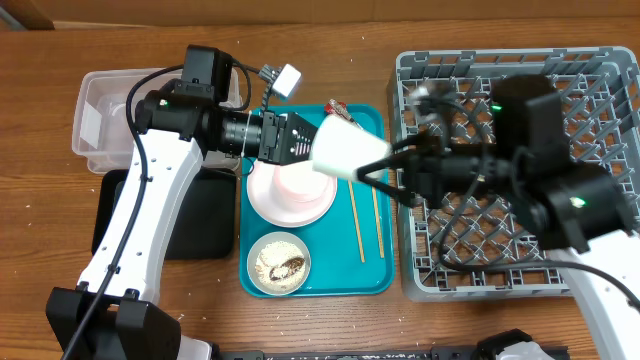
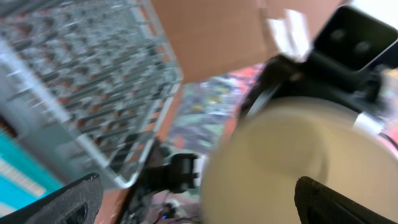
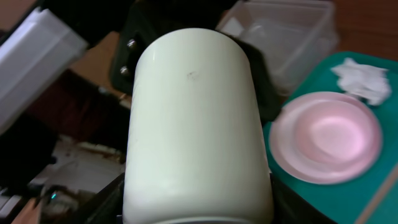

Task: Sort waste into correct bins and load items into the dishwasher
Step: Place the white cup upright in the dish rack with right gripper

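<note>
My right gripper should next turn downward, lower back and let go of the cup [image 1: 350, 152] in the rack's near corner by the tray [image 1: 432, 242], because the cup is still held sideways above the tray.
A small white cup [image 1: 350, 152] hangs on its side above the teal tray, between both arms. My right gripper [image 1: 382, 165] is shut on it; in the right wrist view the cup [image 3: 196, 124] fills the gap, with a dark finger pressed against each side. My left gripper [image 1: 318, 148] stands open at the cup's other end, its fingers [image 2: 78, 199] spread wide and the cup [image 2: 292, 162] beyond their tips. The pink plate [image 1: 290, 190] lies below. A bowl [image 1: 279, 264] holds rice and brown scraps. Chopsticks [image 1: 357, 220] lie on the tray. The grey dish rack [image 1: 600, 90] stands at the right.
The teal tray [image 1: 330, 280] sits in the middle, with a red wrapper [image 1: 337, 108] at its far edge and a white tissue [image 3: 364, 81] beside the plate. A clear tub [image 1: 115, 120] stands far left, and a black tray [image 1: 200, 230] lies under my left arm.
</note>
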`<state>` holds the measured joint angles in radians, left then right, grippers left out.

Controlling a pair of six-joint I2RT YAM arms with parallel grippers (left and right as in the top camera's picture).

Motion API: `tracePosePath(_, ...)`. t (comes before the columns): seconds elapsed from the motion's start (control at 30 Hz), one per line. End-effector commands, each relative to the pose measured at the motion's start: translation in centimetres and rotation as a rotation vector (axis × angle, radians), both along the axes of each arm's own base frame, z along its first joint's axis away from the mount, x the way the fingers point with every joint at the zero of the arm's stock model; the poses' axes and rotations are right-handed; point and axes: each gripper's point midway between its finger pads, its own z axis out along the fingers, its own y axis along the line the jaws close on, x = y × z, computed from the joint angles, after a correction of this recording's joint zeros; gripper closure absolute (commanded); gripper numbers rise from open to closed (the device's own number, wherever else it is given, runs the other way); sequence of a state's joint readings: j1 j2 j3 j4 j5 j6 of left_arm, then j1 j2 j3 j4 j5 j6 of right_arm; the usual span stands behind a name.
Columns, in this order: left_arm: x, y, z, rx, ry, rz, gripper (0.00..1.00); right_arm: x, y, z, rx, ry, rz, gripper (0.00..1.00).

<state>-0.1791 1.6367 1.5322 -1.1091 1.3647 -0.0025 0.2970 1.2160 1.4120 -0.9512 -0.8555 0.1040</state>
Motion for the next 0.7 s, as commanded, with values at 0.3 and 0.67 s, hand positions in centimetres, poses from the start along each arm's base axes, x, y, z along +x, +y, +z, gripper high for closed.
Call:
tracePosePath(0.3,0.4,1.7,-4.5,0.298,0.022,0.084,0.00,-2.1,-15.2,-7.9,-0.532,0.359,-0.754,0.50)
tracePosePath(0.67,0.9,1.5,-3.1,0.278,-0.017,0.088,0.00,-5.9,-15.2,-14.4,-0.756,0.773,-0.740,0.52)
